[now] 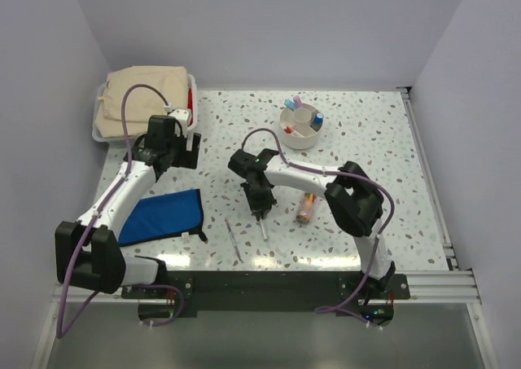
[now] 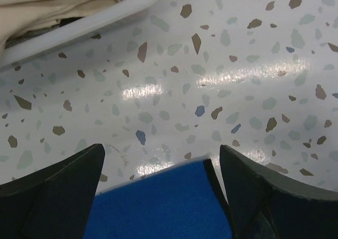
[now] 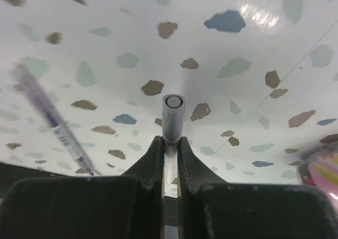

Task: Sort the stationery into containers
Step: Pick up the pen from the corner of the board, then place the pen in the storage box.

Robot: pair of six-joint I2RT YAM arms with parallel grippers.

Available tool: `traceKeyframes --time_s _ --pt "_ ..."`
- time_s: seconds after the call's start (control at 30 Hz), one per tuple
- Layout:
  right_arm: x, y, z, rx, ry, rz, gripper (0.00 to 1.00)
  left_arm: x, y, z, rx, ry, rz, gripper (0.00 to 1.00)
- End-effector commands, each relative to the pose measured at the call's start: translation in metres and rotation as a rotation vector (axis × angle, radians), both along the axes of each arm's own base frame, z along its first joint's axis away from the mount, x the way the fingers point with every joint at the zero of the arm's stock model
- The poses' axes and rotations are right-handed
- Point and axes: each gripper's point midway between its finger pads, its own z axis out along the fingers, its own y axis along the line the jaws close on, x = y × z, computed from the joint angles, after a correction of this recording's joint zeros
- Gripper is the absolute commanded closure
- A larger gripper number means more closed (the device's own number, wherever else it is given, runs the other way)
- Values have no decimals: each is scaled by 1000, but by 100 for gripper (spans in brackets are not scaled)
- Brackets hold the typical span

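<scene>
The round white cup (image 1: pixel 299 129) already holds blue-capped sticks, so my right gripper will next lift the grey-capped pen outward over it to release it.
My right gripper (image 1: pixel 260 208) is shut on a slim silver pen (image 1: pixel 263 225) low over the table's middle front. In the right wrist view the pen (image 3: pixel 172 115) sticks out from between the closed fingers (image 3: pixel 169 142). Another slim pen (image 1: pixel 234 239) lies to its left on the table and also shows in the right wrist view (image 3: pixel 50 124). A pink-red tube (image 1: pixel 306 208) lies to its right. The round white cup (image 1: pixel 299 129) at the back holds blue-capped sticks. My left gripper (image 1: pixel 181 153) is open and empty (image 2: pixel 161 160) near the white bin (image 1: pixel 194 81).
A folded beige cloth (image 1: pixel 142 100) fills the bin at the back left. A flat blue pouch (image 1: pixel 167 214) lies under the left arm; its corner shows in the left wrist view (image 2: pixel 169 202). Walls close off the back and both sides.
</scene>
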Motion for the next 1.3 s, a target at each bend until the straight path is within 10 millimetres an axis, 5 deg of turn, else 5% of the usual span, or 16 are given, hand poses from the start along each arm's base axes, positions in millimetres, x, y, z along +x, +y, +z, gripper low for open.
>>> traceKeyframes --time_s 0.0,0.07,0.23,0.3,0.33,0.37,0.47,0.7,1.27 --pt "69 26 112 261 -365 78 100 24 -9 40 -14 -103 -70 6" --pt "91 21 139 293 -474 88 100 29 -13 47 -26 -112 -85 6" --pt "156 -15 171 320 -644 82 100 35 -29 49 -71 -106 -160 7" --pt "189 -25 208 403 -830 52 100 37 -37 47 -90 -104 -208 6" --pt "193 -34 197 371 -876 99 100 37 -41 44 -96 -98 -229 6" --pt "207 -32 218 404 -991 103 100 38 -43 45 -101 -101 -241 6" --pt "225 -48 231 349 -1140 143 100 44 -48 46 -115 -106 -262 6" --pt "255 -72 238 205 -1251 193 100 66 -51 45 -104 -105 -275 7" --pt "301 -118 202 -21 -1209 239 100 90 -59 42 -143 -135 -259 8"
